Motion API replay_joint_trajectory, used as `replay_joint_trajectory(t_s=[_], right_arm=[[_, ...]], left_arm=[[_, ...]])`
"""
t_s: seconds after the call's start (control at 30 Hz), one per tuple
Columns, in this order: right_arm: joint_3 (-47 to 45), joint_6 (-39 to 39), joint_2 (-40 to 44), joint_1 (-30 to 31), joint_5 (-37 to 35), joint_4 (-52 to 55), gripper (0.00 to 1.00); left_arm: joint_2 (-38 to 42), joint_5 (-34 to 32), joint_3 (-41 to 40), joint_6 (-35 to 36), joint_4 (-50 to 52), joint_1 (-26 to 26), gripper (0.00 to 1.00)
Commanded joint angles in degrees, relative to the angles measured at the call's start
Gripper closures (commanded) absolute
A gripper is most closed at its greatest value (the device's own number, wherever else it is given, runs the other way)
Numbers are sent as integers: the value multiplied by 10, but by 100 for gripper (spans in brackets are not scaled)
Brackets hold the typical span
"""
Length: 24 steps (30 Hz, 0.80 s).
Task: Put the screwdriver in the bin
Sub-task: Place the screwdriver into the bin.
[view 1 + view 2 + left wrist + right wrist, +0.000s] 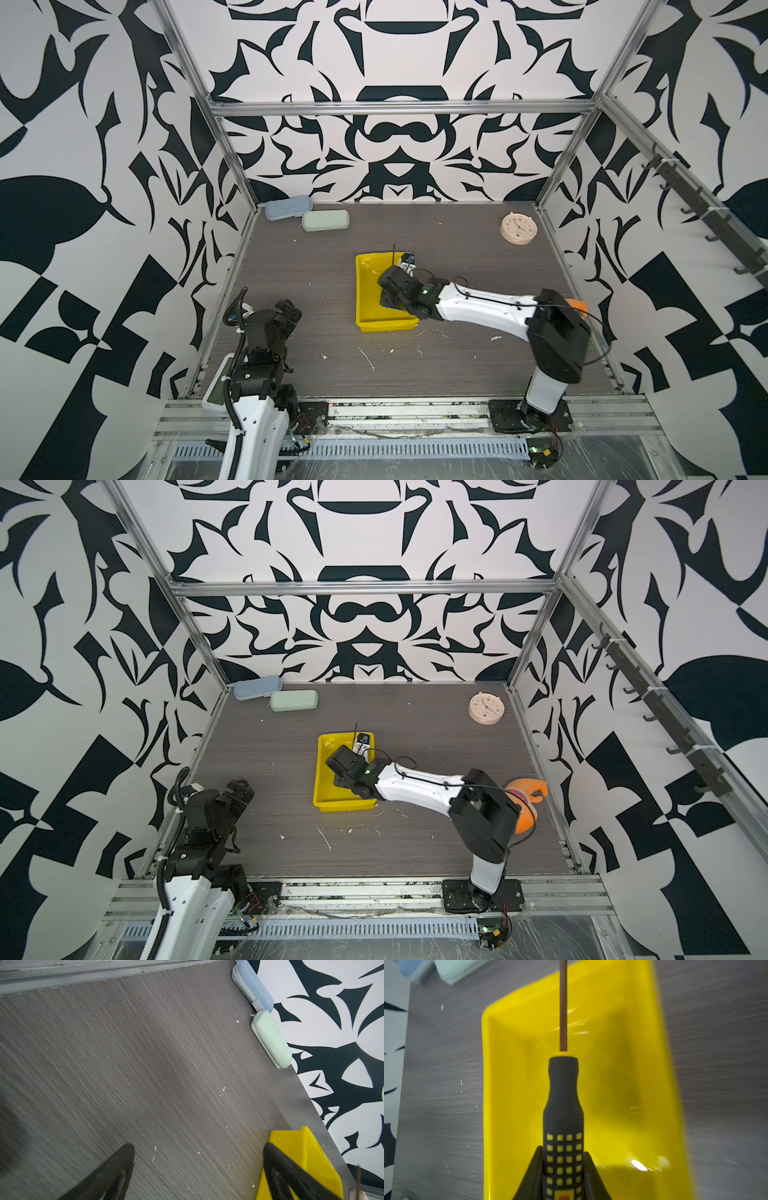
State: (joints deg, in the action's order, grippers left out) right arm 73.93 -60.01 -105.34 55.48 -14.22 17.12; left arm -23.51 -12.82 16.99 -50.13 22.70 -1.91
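Observation:
The bare bottom of the bin lies below, with room toward the bin's rim facing my left gripper, so my right gripper needs to lower the screwdriver point(563, 1095) that way next and release it.
My right gripper point(563, 1150) is shut on the screwdriver point(563, 1095), its black fingers clamping the dotted part of the black handle. The thin dark shaft point(563, 1001) points away over the bin point(623, 1084), a bright yellow shallow tray that lies directly below. In both top views the right arm reaches over the bin point(368, 299) point(326, 789), and the shaft point(393, 253) point(355, 733) sticks out past its far rim. My left gripper point(198, 1147) point(289, 309) stands open and empty over bare table at the near left, with a corner of the bin point(291, 1140) beside one finger.
A pale blue case point(289, 208) and a green case point(325, 220) lie at the back left against the wall. A round beige clock point(518, 228) sits at the back right. An orange object point(528, 804) lies behind the right arm's elbow. White flecks dot the tabletop.

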Motion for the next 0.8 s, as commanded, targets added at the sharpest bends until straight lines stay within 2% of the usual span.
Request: replay_joint_trajectory(t_s=[0.0, 0.23, 0.6, 0.77], right_arm=[[53, -18, -42, 1, 73, -26, 97], [74, -36, -92, 1, 97, -34, 97], [59, -41, -95, 6, 101, -8, 93], [49, -40, -86, 12, 95, -2, 88]], left_arm=[[7, -3, -4, -5, 12, 0, 1], [8, -4, -6, -5, 10, 0, 1], [8, -3, -6, -5, 9, 0, 1], [9, -2, -6, -4, 9, 0, 1]])
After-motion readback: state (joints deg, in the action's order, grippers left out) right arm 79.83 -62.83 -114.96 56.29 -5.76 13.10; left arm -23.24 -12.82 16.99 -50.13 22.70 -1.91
